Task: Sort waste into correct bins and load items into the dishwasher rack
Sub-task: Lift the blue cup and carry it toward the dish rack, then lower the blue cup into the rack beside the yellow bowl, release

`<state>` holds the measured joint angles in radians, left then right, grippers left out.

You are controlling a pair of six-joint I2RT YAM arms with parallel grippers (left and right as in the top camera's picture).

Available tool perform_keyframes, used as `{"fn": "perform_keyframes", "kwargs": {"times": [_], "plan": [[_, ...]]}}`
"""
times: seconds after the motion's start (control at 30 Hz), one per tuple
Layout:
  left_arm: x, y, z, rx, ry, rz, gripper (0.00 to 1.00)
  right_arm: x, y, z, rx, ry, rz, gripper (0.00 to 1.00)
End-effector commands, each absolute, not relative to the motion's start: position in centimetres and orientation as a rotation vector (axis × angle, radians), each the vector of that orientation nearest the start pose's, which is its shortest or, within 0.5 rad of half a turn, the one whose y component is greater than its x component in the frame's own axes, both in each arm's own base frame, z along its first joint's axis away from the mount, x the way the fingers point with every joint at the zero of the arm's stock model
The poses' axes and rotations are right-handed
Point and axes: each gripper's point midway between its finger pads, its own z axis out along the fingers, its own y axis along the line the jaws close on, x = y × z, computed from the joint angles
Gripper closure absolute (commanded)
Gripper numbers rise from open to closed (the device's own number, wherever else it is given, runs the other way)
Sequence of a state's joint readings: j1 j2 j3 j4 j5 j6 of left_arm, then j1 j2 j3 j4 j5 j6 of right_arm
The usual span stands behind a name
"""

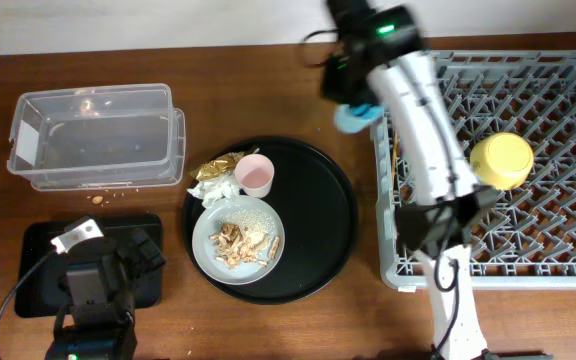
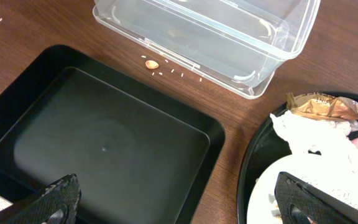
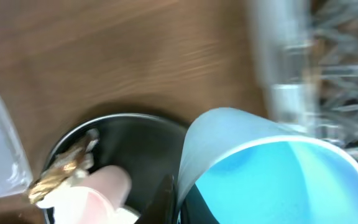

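To tilt and lower the light-blue cup onto far pegs of the rack that stand empty (image 1: 480, 97), my right gripper will go over the rack's near rim toward the yellow bowl first.
My right gripper (image 1: 360, 108) is shut on the light-blue cup (image 1: 350, 117) and holds it in the air at the left edge of the grey dishwasher rack (image 1: 558, 262); the cup fills the right wrist view (image 3: 272, 168). The yellow bowl (image 1: 502, 160) lies in the rack. The pink cup (image 1: 256, 174), white tissue (image 1: 220, 190), gold-brown wrapper (image 1: 213, 167) and grey plate (image 1: 208, 245) with food scraps (image 1: 243, 240) sit on the round black tray (image 1: 323, 215). My left gripper (image 2: 179, 208) is open over the shallow black tray (image 2: 104, 143). The clear tub (image 1: 93, 135) stands at the back left. Chopsticks are hard to make out.
A few crumbs (image 2: 151, 64) lie on the wooden table between the clear tub and the shallow black tray. The right arm (image 1: 423, 120) stretches over the rack's left side.
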<state>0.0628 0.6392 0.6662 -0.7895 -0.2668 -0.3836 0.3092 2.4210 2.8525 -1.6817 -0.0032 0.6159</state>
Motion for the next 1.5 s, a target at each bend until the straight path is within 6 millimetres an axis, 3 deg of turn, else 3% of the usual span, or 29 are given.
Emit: {"fn": "perform_keyframes", "kwargs": {"times": [0.0, 0.13, 0.3, 0.37, 0.43, 0.5, 0.57, 0.7, 0.87, 1.07, 1.3, 1.47], "plan": [[22.2, 6.0, 17.9, -0.642, 2.190, 0.149, 0.01, 46.9, 10.8, 27.4, 0.391, 2.681, 0.322, 0.96], [22.2, 6.0, 17.9, -0.642, 2.190, 0.149, 0.01, 46.8, 7.7, 29.5, 0.346, 2.641, 0.403, 0.96], [22.2, 6.0, 17.9, -0.642, 2.190, 0.149, 0.01, 47.1, 4.2, 29.2, 0.411, 2.638, 0.468, 0.96], [22.2, 6.0, 17.9, -0.642, 2.190, 0.149, 0.01, 47.3, 1.8, 28.8, 0.484, 2.635, 0.505, 0.96], [22.2, 6.0, 17.9, -0.642, 2.190, 0.149, 0.01, 47.8, 0.3, 28.8, 0.428, 2.613, 0.608, 0.96], [22.2, 6.0, 17.9, -0.642, 2.190, 0.149, 0.01, 48.3, 0.1, 29.1, 0.280, 2.565, 0.786, 0.96], [22.2, 6.0, 17.9, -0.642, 2.190, 0.149, 0.01, 48.6, -0.5, 28.9, 0.250, 2.528, 0.913, 0.96], [22.2, 6.0, 17.9, -0.642, 2.190, 0.149, 0.01, 50.2, -2.2, 26.0, 0.321, 2.504, 1.090, 0.96], [22.2, 6.0, 17.9, -0.642, 2.190, 0.149, 0.01, 51.7, -1.7, 22.4, 0.314, 2.449, 1.368, 0.96], [22.2, 6.0, 17.9, -0.642, 2.190, 0.149, 0.01, 52.2, -2.8, 18.3, 0.422, 2.498, 1.413, 0.96], [22.2, 6.0, 17.9, -0.642, 2.190, 0.149, 0.01, 51.4, -5.3, 15.1, 0.622, 2.529, 1.475, 0.96], [22.2, 6.0, 17.9, -0.642, 2.190, 0.149, 0.01, 51.1, -4.8, 12.5, 0.666, 2.530, 1.581, 0.96]]}}
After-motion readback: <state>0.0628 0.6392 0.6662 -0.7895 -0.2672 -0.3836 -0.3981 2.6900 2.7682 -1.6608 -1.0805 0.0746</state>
